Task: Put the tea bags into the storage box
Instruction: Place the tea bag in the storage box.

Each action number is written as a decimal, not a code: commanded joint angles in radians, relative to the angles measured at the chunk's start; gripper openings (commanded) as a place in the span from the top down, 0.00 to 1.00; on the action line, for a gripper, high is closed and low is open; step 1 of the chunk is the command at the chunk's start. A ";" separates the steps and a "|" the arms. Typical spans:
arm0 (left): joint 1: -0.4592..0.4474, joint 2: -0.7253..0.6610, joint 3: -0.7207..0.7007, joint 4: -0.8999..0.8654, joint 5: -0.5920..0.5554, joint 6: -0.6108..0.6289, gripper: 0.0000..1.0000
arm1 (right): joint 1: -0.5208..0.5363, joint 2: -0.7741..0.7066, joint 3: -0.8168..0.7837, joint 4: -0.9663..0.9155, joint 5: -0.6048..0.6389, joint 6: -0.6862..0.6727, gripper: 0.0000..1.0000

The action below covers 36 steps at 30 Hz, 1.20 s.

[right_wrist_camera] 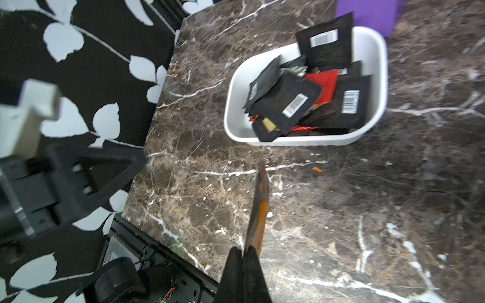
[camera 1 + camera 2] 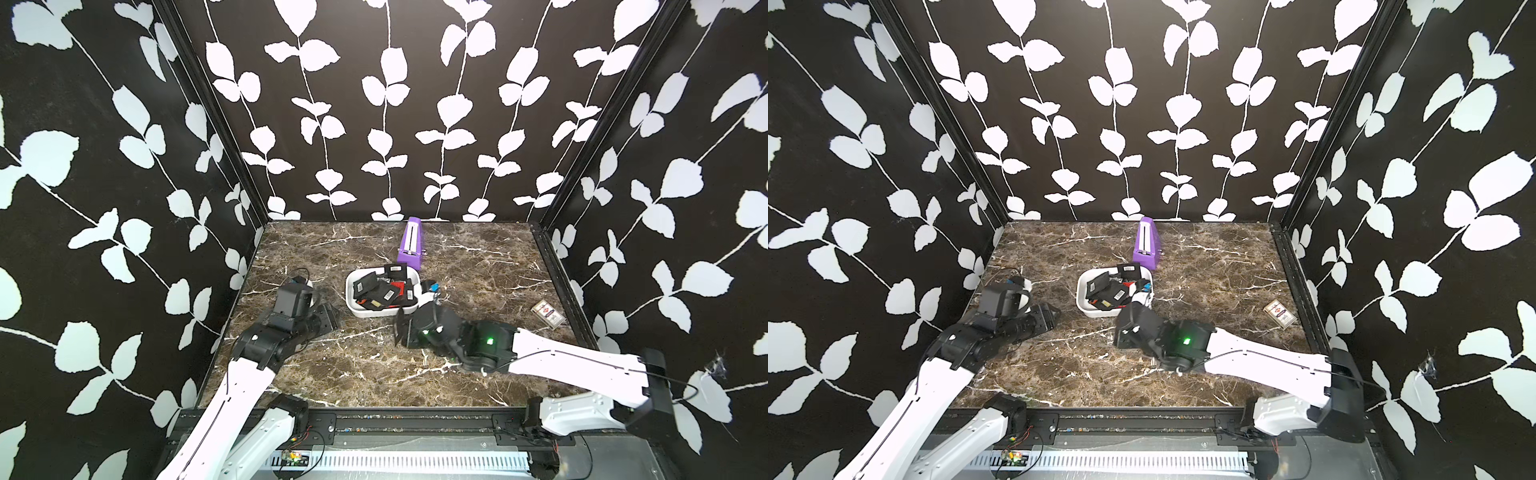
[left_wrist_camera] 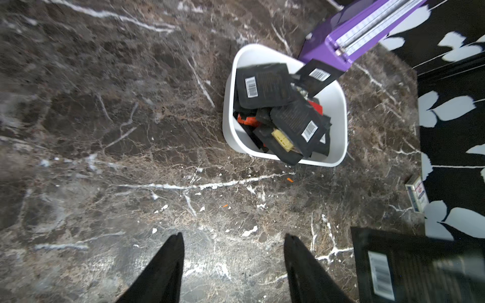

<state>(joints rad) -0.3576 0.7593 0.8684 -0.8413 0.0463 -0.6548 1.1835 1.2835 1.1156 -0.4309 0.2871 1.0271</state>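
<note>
The tea bag I hold hangs in front of the storage box (image 2: 351,306), so my right gripper needs to move outward over the piled tea bags next and let go of it.
The white storage box (image 2: 351,306) (image 2: 1081,300) sits mid-table with several tea bags (image 2: 384,291) (image 3: 262,84) (image 1: 286,102) piled inside, mostly black with barcodes and some red. One black sachet (image 2: 395,270) leans on its far rim. Just in front of the box, my right gripper (image 1: 242,249) (image 2: 409,332) is shut on a tea bag (image 1: 258,204) (image 3: 420,267), seen edge-on in the right wrist view and held above the table. To the left of the box, my left gripper (image 3: 233,236) (image 2: 328,318) is open over bare marble with nothing between its fingers.
A long purple box (image 2: 410,245) (image 2: 1147,243) stands right behind the storage box. A clear-wrapped card pack (image 2: 548,314) (image 2: 1280,313) rests near the table's right edge. Patterned walls enclose the table on three sides.
</note>
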 commanded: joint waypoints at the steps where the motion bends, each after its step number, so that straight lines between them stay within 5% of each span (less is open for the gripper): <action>1: -0.003 -0.056 0.017 -0.055 -0.019 -0.005 0.40 | -0.056 -0.034 -0.041 0.023 -0.017 -0.027 1.00; 12: -0.003 -0.217 -0.033 -0.077 -0.008 -0.057 0.37 | -0.224 0.096 0.063 0.152 -0.147 -0.026 1.00; 24: -0.002 -0.253 -0.069 -0.045 -0.031 -0.055 0.36 | -0.266 0.482 0.401 0.261 -0.272 -0.022 1.00; 34: -0.003 -0.257 -0.063 -0.022 -0.061 -0.027 0.35 | -0.321 0.590 0.424 0.225 -0.282 -0.017 1.00; 36: -0.003 -0.252 -0.063 -0.018 -0.076 -0.020 0.35 | -0.323 0.581 0.408 0.199 -0.271 -0.026 0.87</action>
<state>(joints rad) -0.3576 0.5064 0.8047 -0.8860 0.0006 -0.6994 0.8673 1.8751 1.5173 -0.2157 0.0078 1.0130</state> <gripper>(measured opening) 0.652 0.111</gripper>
